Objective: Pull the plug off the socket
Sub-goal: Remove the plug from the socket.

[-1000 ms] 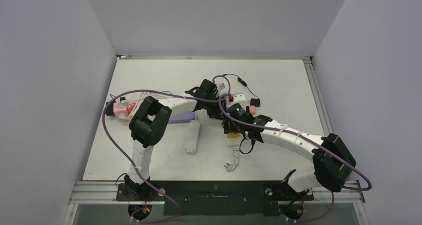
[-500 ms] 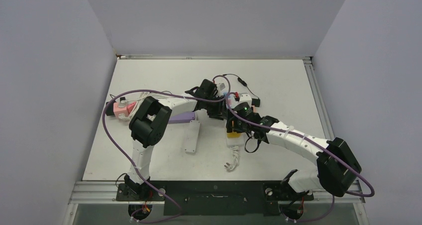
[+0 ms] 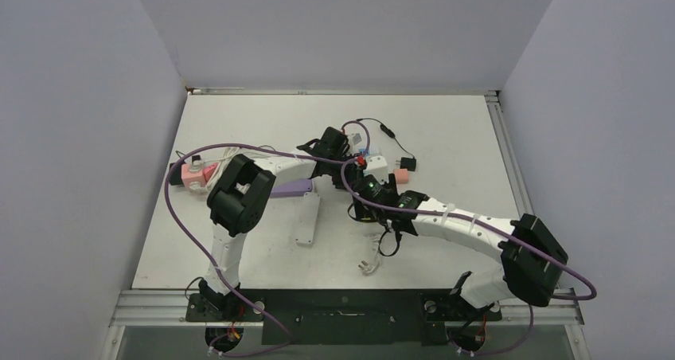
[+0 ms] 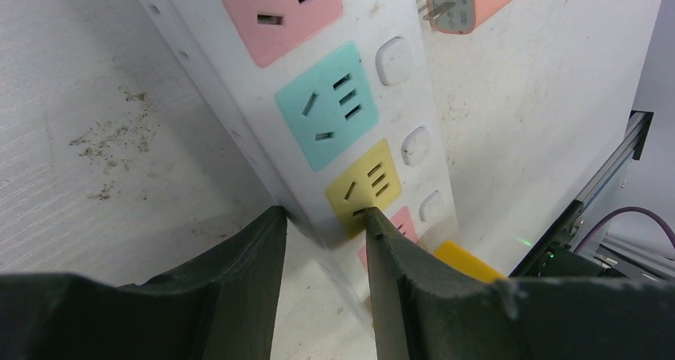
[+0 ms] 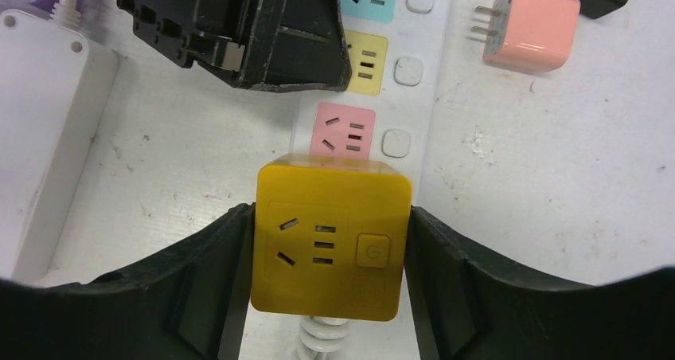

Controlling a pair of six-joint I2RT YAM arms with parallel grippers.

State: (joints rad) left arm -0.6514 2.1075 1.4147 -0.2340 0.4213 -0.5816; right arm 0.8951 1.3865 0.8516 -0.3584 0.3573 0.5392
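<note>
The tabletop past the pink adapter (image 3: 434,186) is clear, to the right of my right gripper in the top view. I will pull the yellow plug up, carry it across, lower it and let it go.
A white power strip (image 5: 414,105) with pink, yellow and teal sockets lies mid-table; it also shows in the left wrist view (image 4: 263,81) and the top view (image 3: 379,164). A yellow cube plug (image 5: 330,236) sits in the strip's near end, above its coiled white cord. My right gripper (image 5: 330,244) is shut on the yellow plug, one finger on each side. My left gripper (image 4: 322,221) is shut on the power strip's edge by the yellow socket. The yellow plug (image 4: 466,260) shows beyond it. In the top view my right wrist (image 3: 368,202) hides the plug.
A loose pink adapter (image 5: 529,27) and a black adapter (image 3: 408,164) with a cable lie right of the strip. A second white strip (image 3: 306,221), a purple one (image 3: 290,189) and a pink object (image 3: 193,175) lie to the left.
My right wrist has shifted left and over the yellow plug, which no longer shows in the top view. My left arm has stayed on the strip.
</note>
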